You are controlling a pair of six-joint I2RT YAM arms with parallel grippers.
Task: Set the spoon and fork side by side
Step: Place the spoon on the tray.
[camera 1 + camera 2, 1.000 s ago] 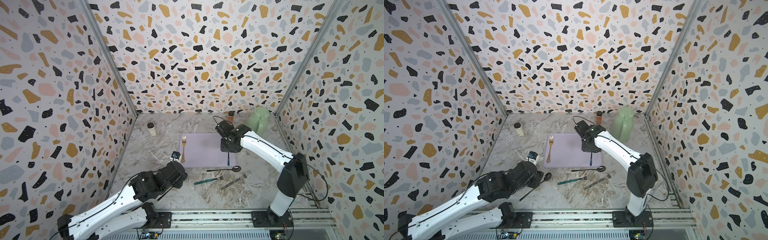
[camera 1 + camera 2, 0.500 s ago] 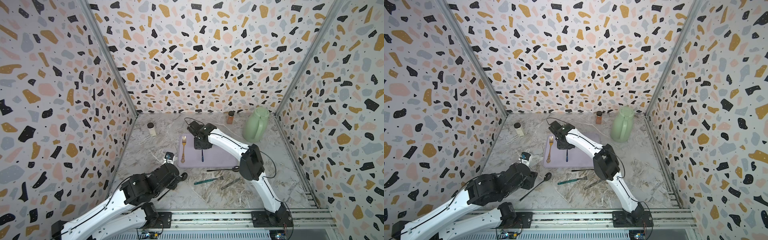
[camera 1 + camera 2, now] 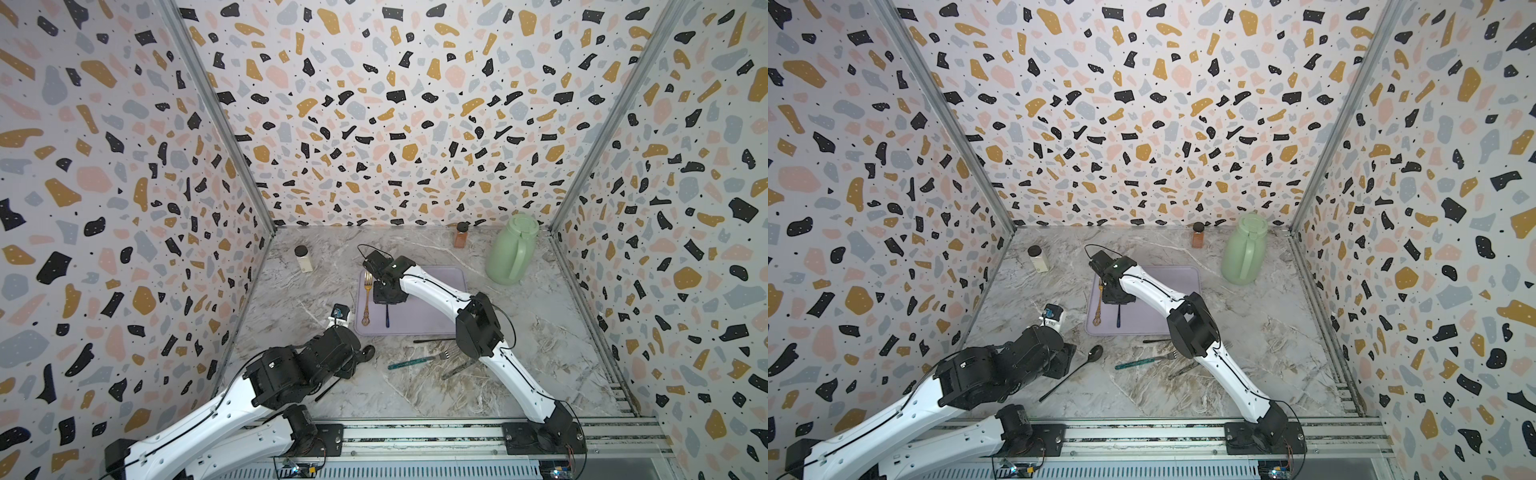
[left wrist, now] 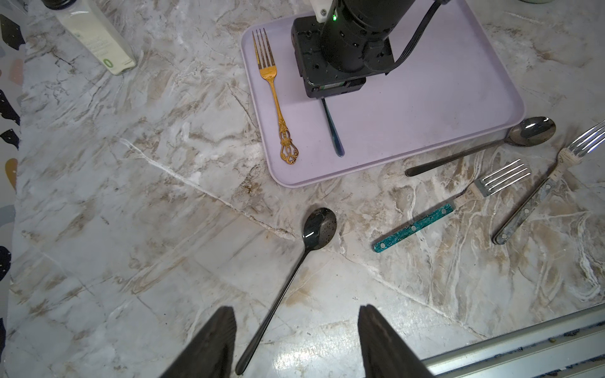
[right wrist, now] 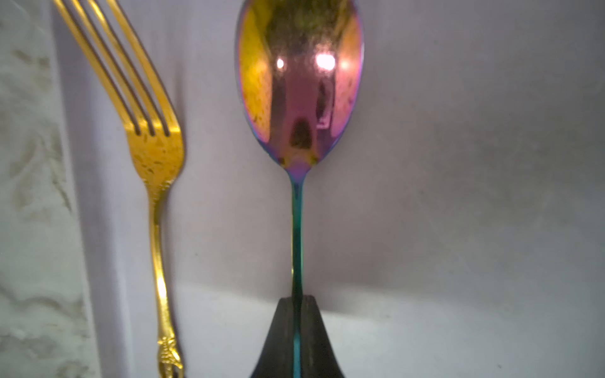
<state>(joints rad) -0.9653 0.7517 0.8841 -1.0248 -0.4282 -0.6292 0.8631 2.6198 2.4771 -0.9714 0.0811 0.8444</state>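
Observation:
My right gripper shifts sideways over the bare part of the tray toward the gold fork [image 3: 367,299] next, narrowing the gap, and then releases the spoon's handle.
A gold fork [image 3: 367,299] [image 5: 157,163] lies along the left side of the lilac tray [image 3: 428,316]. Just to its right and parallel to it is an iridescent spoon [image 5: 299,81]. My right gripper [image 5: 297,299] is shut on its thin handle. The handle's end [image 3: 387,318] [image 4: 334,131] sticks out toward the front from under the gripper. I cannot tell whether the spoon touches the tray. My left gripper [image 4: 296,314] is open over the bare table at the front left. Nothing is held in it, and the handle of a black spoon [image 4: 319,225] runs between its fingers below.
In front of the tray lie a second black spoon [image 4: 530,131], a teal-handled fork [image 4: 458,204] and a grey-handled fork [image 4: 556,183]. A green jug [image 3: 513,249] and a brown bottle [image 3: 461,235] stand at the back right. A white bottle [image 3: 303,259] stands at the back left.
My right arm carried the spoon leftward across the tray to just beside the gold fork. My left arm drew back toward the front left, and its jaws widened a little.

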